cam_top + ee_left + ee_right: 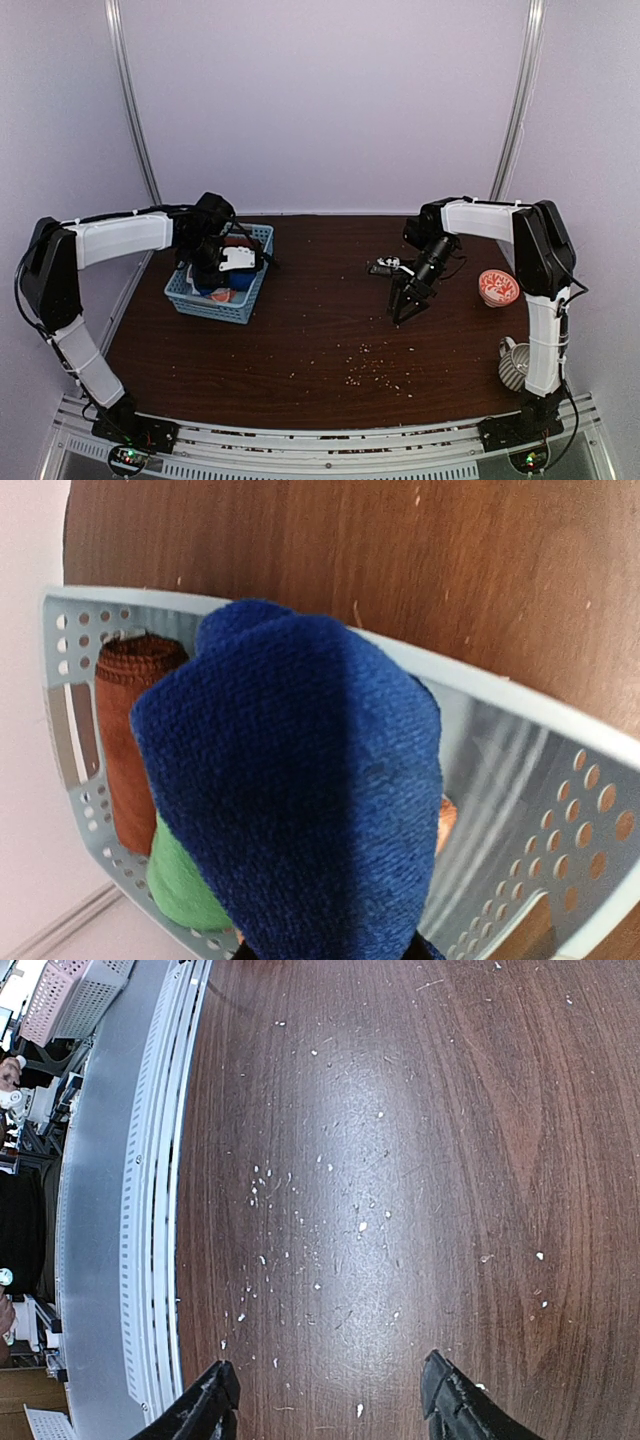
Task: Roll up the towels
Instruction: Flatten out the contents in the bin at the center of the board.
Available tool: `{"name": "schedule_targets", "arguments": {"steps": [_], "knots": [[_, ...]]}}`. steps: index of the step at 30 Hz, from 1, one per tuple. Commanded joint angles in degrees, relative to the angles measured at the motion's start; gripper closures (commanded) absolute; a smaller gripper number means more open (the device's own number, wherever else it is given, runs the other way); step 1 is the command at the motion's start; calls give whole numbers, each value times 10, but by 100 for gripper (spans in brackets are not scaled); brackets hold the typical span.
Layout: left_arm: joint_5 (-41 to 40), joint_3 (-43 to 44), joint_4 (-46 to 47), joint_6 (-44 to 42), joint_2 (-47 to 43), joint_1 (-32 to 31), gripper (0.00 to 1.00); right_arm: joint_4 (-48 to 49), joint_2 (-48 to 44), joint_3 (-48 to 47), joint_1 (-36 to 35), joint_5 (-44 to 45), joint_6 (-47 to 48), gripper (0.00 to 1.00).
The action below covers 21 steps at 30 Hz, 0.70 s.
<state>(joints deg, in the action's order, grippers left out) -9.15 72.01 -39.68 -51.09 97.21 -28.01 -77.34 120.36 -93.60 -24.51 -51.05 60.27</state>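
My left gripper will move back and down into the basket's bare near end (492,798) to let go of the blue towel (300,780), because other towels fill the basket's far end.
A rolled royal blue towel (300,780) fills the left wrist view, and my left gripper (215,272) is shut on its lower end, the fingers mostly hidden behind the cloth. It hangs over the light blue basket (520,720). Inside the basket lie a rolled dark red towel (128,730), a green towel (182,885) and a sliver of orange cloth (447,822). My right gripper (330,1372) stands open just above bare table at centre right, nothing between its fingers (218,1395).
The basket (222,305) stands at the table's left side. An orange-and-white bowl (498,288) sits at the right edge, a pale cup (514,364) beside the right arm's base. Crumbs (362,1226) dot the dark wooden table (320,350).
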Motion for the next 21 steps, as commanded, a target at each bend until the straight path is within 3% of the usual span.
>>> {"name": "schedule_targets", "arguments": {"steps": [1, 8, 15, 21], "knots": [[37, 56, -2, 17, 50, -57, 100, -5, 3, 4, -4, -7, 9, 36], [63, 142, 17, 67, 120, -83, 100, -5, 7, 4, -4, -7, 8, 37], [30, 146, -34, 119, 79, -83, 100, -5, 4, 4, -4, -10, 5, 37], [67, 84, -37, 166, 10, -86, 100, -5, 9, 3, -7, -11, 1, 36]]}}
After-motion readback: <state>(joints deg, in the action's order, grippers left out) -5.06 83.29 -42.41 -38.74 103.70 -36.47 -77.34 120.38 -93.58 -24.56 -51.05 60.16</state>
